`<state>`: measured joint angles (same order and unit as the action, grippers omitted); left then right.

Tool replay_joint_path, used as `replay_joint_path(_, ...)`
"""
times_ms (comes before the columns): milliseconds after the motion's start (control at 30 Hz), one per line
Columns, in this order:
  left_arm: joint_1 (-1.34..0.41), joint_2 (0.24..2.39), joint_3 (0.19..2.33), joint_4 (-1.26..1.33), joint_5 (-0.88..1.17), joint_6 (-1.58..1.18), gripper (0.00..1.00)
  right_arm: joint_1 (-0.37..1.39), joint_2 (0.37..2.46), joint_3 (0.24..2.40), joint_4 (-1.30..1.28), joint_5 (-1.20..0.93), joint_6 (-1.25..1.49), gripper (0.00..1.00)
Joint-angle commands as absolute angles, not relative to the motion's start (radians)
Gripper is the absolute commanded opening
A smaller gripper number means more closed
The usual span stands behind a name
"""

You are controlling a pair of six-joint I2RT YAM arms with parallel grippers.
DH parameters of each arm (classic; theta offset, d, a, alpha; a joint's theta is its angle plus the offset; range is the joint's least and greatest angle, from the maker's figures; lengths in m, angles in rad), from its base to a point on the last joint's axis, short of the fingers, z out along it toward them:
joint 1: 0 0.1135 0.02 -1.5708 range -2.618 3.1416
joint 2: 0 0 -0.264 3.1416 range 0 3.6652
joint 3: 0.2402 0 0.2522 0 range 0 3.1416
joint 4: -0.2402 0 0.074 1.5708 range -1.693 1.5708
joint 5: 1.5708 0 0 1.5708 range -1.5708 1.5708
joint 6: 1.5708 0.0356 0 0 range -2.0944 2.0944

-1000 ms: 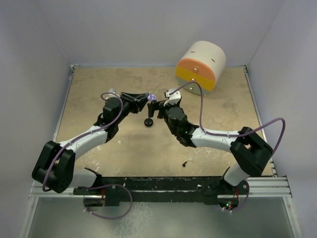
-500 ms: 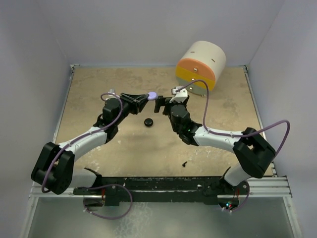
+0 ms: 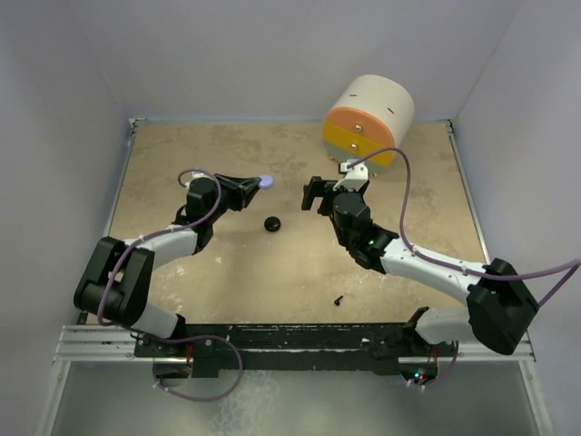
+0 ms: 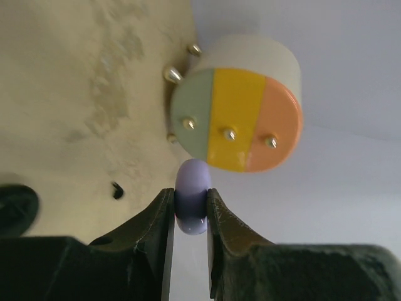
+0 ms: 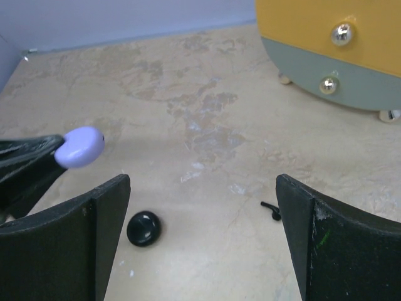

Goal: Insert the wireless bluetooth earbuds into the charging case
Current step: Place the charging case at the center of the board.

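Observation:
I will move my left gripper left in the top view next and lower the lilac puck (image 3: 265,182) onto empty table, since the puck hangs above the table.
My left gripper (image 3: 259,184) is shut on a lilac round puck (image 3: 265,182) and holds it above the table; it is pinched edge-on between the fingertips in the left wrist view (image 4: 192,195). My right gripper (image 3: 313,193) is open and empty, apart from the puck, which shows at its left (image 5: 79,147). A tiny black earbud (image 3: 338,299) lies loose on the table near the front; another, farther back under my right arm, shows in the right wrist view (image 5: 271,210) and the left wrist view (image 4: 116,190). A black round puck (image 3: 271,222) lies on the table between the arms. The pale lilac earbud is not in view.
A cream drum (image 3: 363,118) with an orange, yellow and green studded face lies at the back right, close behind my right gripper (image 5: 203,182). White walls enclose the table on three sides.
The two grippers have drawn apart. My left gripper moved back left with the lilac puck. My right gripper moved right and now stands wide open.

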<state>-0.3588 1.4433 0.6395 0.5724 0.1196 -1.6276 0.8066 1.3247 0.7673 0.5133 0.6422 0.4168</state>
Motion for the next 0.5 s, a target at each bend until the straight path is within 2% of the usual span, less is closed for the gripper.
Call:
replay_joint_path(0,-0.253,1.544,0.673,0.625,0.158,-1.468,0.0,0.81,1.259,0.765,0.385,0.553,0.464,1.0)
replay_joint_path(200,-0.206,1.655,0.794,0.504,0.114,-1.282,0.0,0.811,1.247,0.767,0.304,0.487,0.476,1.0)
replay_joint_path(467,-0.172,1.779,0.91,0.4,0.084,-1.172,0.0,0.811,1.281,0.76,0.256,0.468,0.506,1.0)
